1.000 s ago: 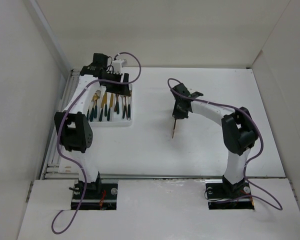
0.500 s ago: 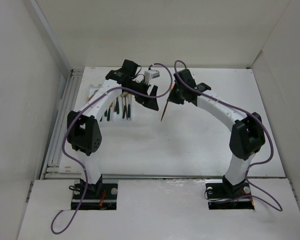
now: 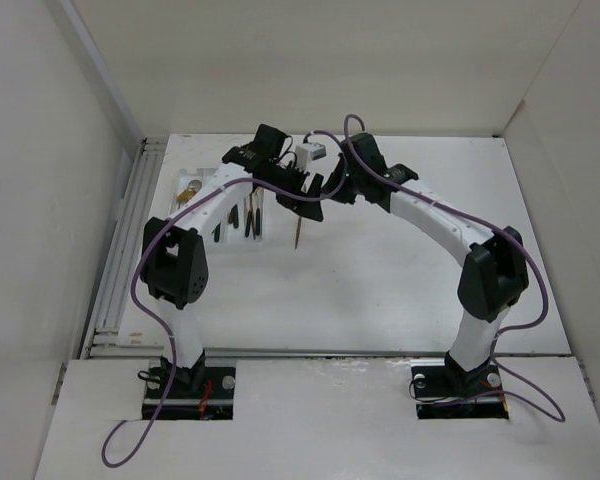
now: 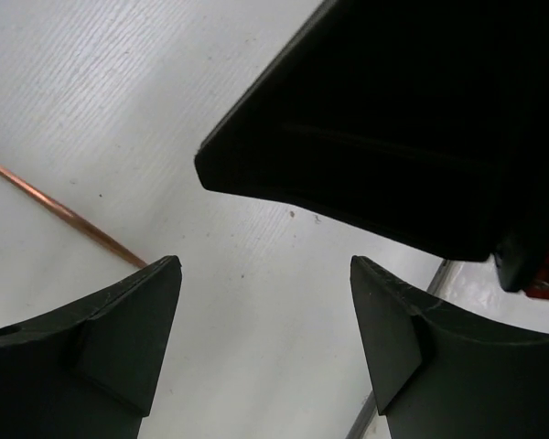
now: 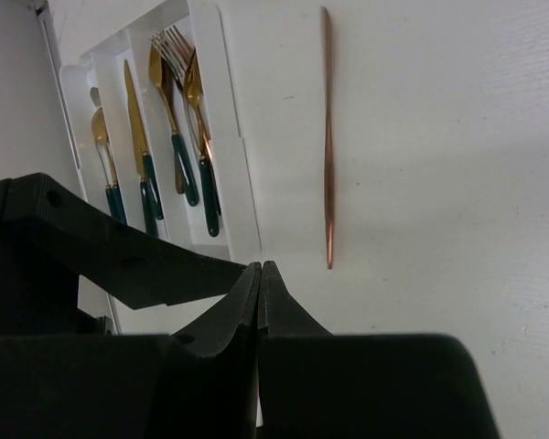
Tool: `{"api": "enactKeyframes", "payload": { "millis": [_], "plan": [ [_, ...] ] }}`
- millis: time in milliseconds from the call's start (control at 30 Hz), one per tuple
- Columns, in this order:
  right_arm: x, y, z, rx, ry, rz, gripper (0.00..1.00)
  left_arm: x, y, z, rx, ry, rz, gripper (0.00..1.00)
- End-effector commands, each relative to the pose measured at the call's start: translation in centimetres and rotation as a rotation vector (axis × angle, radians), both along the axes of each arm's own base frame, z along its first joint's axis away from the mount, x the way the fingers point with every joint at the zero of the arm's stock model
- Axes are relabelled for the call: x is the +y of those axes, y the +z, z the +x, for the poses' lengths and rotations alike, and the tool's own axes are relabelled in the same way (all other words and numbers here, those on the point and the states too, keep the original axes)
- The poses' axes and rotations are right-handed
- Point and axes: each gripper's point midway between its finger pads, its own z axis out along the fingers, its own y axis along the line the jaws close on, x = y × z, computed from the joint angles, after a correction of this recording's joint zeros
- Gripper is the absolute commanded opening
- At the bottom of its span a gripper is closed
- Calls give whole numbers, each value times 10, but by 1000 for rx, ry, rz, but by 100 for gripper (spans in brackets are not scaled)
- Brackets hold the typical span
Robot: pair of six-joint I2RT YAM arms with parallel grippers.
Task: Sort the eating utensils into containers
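My left gripper should move toward the tray next and go down around the utensil's thin near part [image 3: 298, 236] [image 4: 117, 248], because the utensil is outside the gap between its fingers.
A slim copper-gold utensil [image 3: 298, 232] lies just right of the white tray [image 3: 230, 247]. In the right wrist view it [image 5: 327, 137] is a thin straight rod on the white table, apart from my fingertips. My right gripper [image 3: 332, 188] [image 5: 261, 266] is shut with nothing showing between its jaws. My left gripper [image 3: 308, 205] [image 4: 265, 265] is open and empty above the table, close beside the right one; the utensil's end [image 4: 55, 208] runs past its left finger. The tray [image 5: 233, 137] holds gold forks [image 5: 188, 91], a knife [image 5: 133, 101] and a spoon [image 5: 99, 137] with dark green handles.
The right gripper's black body [image 4: 393, 119] fills the upper right of the left wrist view, very near the left fingers. White walls enclose the table on the left, back and right. Purple cables loop over both arms.
Both arms have swung towards each other at the table's back middle. The left gripper left the tray and moved right. The slim utensil moved left with the right gripper, up to the tray's right edge.
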Motion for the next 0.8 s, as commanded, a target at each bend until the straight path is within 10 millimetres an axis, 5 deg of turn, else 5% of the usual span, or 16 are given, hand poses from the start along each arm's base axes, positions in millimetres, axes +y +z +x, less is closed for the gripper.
{"api": "enactKeyframes", "payload": {
  "millis": [0, 133, 267, 400, 533, 600, 767],
  "plan": [
    [5, 45, 5, -93, -21, 60, 0, 5, -2, 11, -36, 43, 21, 72],
    [-7, 22, 2, -45, -39, 5, 0, 27, -9, 30, -64, 136, 95, 72],
    [-29, 12, 0, -21, -78, -19, 5, 49, -40, 46, -83, 281, 220, 74],
    [-53, 27, -2, -71, -133, -36, 10, 65, -81, 61, -106, 375, 382, 75],
    [-86, 29, -8, -86, -175, -65, 19, 56, -92, 86, -161, 402, 432, 75],
    [-105, 24, -10, -87, -199, -79, 22, 57, -115, 91, -121, 399, 486, 73],
    [-133, 49, -18, -164, -218, -106, 23, 57, -135, 92, -89, 363, 524, 68]
  ]
}}
